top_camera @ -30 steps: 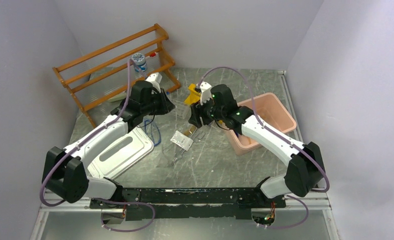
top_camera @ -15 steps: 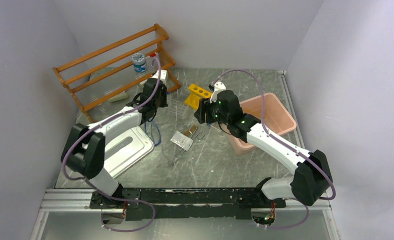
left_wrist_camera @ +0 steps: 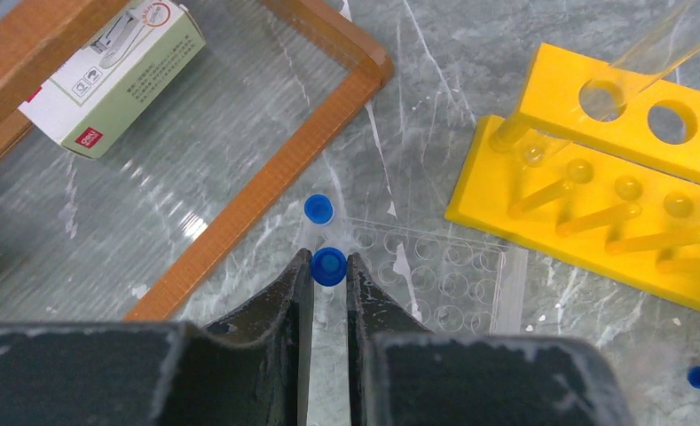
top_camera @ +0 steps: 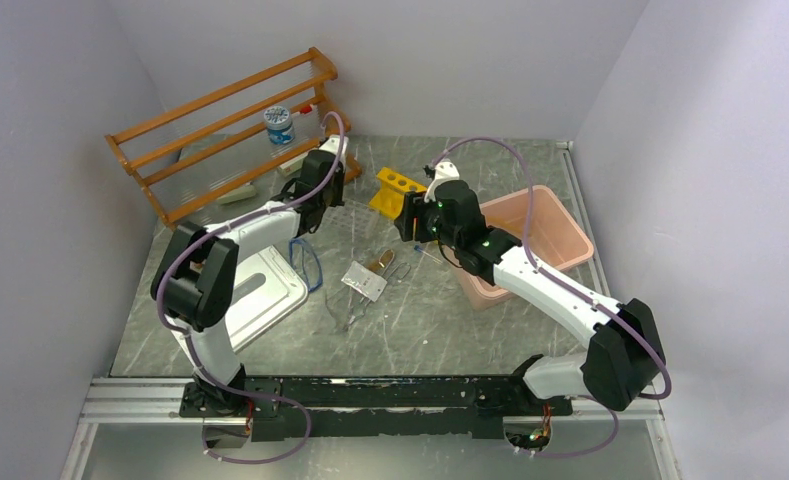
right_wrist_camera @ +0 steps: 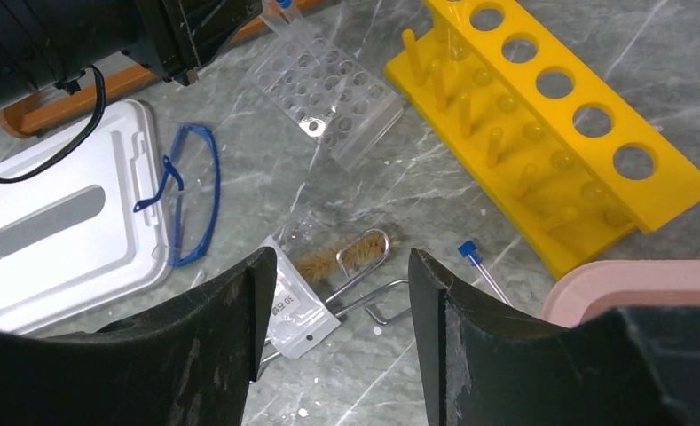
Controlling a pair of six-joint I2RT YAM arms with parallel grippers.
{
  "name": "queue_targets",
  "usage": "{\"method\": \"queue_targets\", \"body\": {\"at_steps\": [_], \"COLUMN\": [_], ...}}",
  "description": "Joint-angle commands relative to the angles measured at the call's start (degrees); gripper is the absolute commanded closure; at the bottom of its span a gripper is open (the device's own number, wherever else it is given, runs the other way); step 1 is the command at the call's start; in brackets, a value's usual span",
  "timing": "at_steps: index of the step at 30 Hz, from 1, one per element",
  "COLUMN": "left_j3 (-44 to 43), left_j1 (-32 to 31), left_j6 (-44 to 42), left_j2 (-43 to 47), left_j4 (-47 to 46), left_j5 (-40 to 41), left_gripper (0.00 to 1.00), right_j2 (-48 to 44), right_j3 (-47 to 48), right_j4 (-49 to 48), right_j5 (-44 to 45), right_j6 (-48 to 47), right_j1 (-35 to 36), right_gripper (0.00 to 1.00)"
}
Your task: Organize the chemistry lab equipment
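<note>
The tube isn't quite over its rack well by the standing blue cap yet. My left gripper will shift slightly sideways as it moves down to that rack well next, and then release the tube.
My left gripper (left_wrist_camera: 329,259) is shut on a small blue-capped tube (left_wrist_camera: 330,269) and holds it upright over the near corner of a clear well rack (left_wrist_camera: 435,275). A second blue cap (left_wrist_camera: 319,209) stands just beyond it. In the top view this gripper (top_camera: 320,205) is by the foot of the wooden shelf. My right gripper (right_wrist_camera: 337,266) is open and empty, hovering above a white flat packet (right_wrist_camera: 297,306), a brush (right_wrist_camera: 342,257) and metal tweezers (right_wrist_camera: 377,302). A blue-capped tube (right_wrist_camera: 479,266) lies on the table. Blue glasses (right_wrist_camera: 191,191) lie to the left.
A yellow tube rack (left_wrist_camera: 612,160) holds one glass tube (left_wrist_camera: 648,40). The wooden shelf rack (top_camera: 230,130) stands at the back left with a jar (top_camera: 279,123) and a green-white box (left_wrist_camera: 106,75). A white lid (top_camera: 265,285) lies at the left and a pink bin (top_camera: 570,225) at the right.
My left arm has swung toward the back right, bringing its gripper down by the shelf foot and clear rack. My right gripper has shifted slightly right and back.
</note>
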State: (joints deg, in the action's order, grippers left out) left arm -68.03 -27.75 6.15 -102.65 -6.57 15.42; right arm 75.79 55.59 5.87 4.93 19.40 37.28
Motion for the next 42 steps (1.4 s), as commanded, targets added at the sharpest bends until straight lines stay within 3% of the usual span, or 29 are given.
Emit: {"method": "queue_targets", "body": {"at_steps": [1,14,42], "left_j3": [-3.71,-6.31,-11.59], "left_j1": [0.50,0.68,1.29], "left_j6": [-0.95,1.32,3.25], "left_j2": [-1.83,-4.43,-6.82], "left_j4": [-0.82,5.01,16.31], "left_j5": [0.93,3.54,-0.33], "left_gripper": [0.93,0.93,0.93], "right_j2": [-0.38,0.95,6.05], "right_j3": [-1.02,-1.01,0.99], "right_j4": [-0.63,0.20,0.53], "right_j5": [2.58,2.81,1.13], "right_j6": [0.21,-0.39,0.11], "right_j1": [-0.39,-0.94,-1.82], "right_gripper": [0.41,0.41,0.41]}}
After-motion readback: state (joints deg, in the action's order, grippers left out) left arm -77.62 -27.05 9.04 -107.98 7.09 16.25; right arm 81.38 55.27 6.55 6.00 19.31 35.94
